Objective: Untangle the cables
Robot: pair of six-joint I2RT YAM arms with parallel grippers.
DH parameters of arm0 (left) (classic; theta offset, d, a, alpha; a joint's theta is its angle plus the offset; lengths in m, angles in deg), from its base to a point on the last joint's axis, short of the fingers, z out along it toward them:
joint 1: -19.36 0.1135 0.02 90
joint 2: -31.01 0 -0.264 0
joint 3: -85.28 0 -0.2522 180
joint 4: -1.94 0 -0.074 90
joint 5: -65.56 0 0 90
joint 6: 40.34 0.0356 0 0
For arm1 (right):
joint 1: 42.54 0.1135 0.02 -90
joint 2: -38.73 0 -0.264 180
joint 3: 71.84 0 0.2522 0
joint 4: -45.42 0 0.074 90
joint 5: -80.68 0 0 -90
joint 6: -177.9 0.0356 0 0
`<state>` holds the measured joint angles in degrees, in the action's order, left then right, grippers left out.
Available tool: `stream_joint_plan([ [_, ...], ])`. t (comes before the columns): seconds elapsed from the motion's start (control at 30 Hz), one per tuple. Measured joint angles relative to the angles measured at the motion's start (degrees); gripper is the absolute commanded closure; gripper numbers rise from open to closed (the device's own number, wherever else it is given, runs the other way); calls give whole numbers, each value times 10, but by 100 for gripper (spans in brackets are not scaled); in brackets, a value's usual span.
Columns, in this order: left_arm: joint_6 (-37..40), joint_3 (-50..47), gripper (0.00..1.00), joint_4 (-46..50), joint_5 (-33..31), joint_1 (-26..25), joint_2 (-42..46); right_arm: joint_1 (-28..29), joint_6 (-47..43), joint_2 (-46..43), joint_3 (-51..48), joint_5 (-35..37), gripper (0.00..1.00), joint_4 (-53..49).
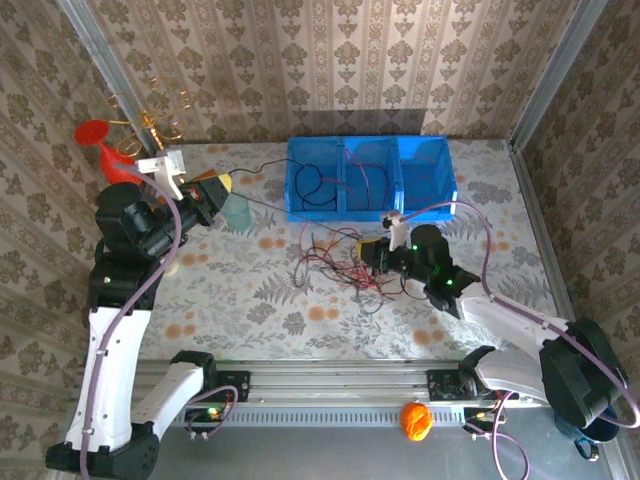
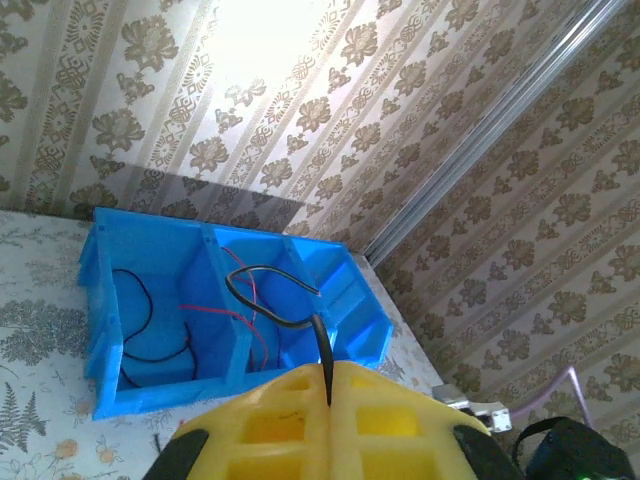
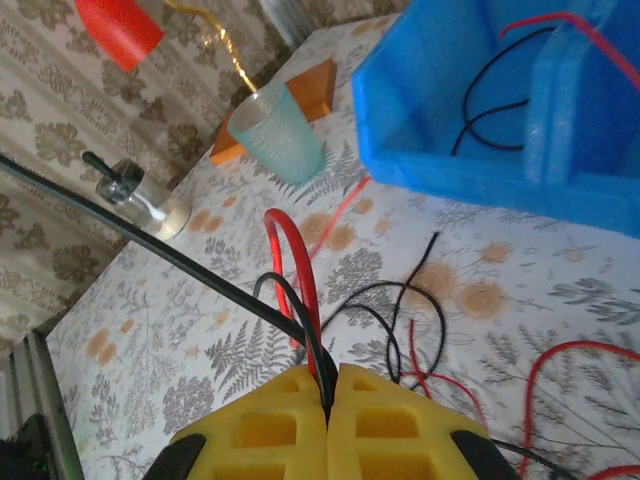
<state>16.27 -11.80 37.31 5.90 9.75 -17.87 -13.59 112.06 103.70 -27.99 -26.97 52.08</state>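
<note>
My right gripper will next go down toward the table, away from the left gripper. Then it will let go of the red loop (image 3: 290,255), because black cable is caught alongside it.
A tangle of thin red and black cables (image 1: 335,265) lies on the table in front of the blue bin (image 1: 440,205). My right gripper (image 1: 363,251) sits at the tangle's right side. In the right wrist view its yellow fingers (image 3: 400,420) are shut (image 3: 328,385) on a red cable loop (image 3: 290,255) and black cables (image 3: 150,238); one black cable runs taut to the upper left. My left gripper (image 1: 225,184) is held up at the far left, shut (image 2: 330,372) on a black cable (image 2: 262,298) that curls toward the bin (image 2: 105,320).
The bin has three compartments; the left and middle ones hold red and black cables (image 1: 318,185). A teal cup (image 1: 238,213) and an orange block (image 3: 312,88) stand near the left gripper. A red lamp (image 1: 95,133) is at the far left. An orange ball (image 1: 415,421) lies below the rail.
</note>
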Motion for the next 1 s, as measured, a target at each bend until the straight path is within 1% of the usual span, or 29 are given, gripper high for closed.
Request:
stream_joint_plan([
  [0.1, 0, 0, 100, 0, 10, 0, -10, -10, 1, -13, -7, 0, 84, -8],
  [0.17, 0, 0, 100, -3, 11, 1, -14, -13, 2, -10, -10, 5, 83, -17],
  [0.23, -1, 4, 100, -10, 11, 7, -15, -19, 4, -3, -21, 12, 80, -30],
  [0.27, -2, 7, 100, -16, 10, 10, -15, -22, 8, 3, -29, 16, 79, -39],
  [0.33, -5, 10, 100, -30, 10, 11, -15, -25, 12, 12, -41, 20, 84, -53],
  [0.4, -9, 10, 100, -42, 14, 11, -14, -26, 17, 19, -46, 22, 93, -64],
  [0.43, -12, 10, 100, -46, 15, 11, -14, -26, 19, 22, -46, 22, 95, -66],
  [0.57, -16, 1, 100, -58, 17, 11, -11, -26, 22, 23, -46, 33, 97, -66],
  [0.63, -14, 2, 100, -54, 16, 13, -12, -26, 23, 22, -46, 53, 96, -76],
  [0.73, -6, 23, 100, -32, 16, 22, -15, -35, 33, 22, -46, 84, 97, -101],
  [0.8, 1, 57, 100, -16, 17, 25, -26, -48, 42, 23, -46, 101, 93, -111],
  [0.93, 15, 153, 100, -1, 16, 30, -56, -66, 57, 44, -47, 133, 91, -125],
  [1.0, 16, 187, 100, -4, 16, 30, -65, -66, 63, 56, -47, 147, 88, -134],
])
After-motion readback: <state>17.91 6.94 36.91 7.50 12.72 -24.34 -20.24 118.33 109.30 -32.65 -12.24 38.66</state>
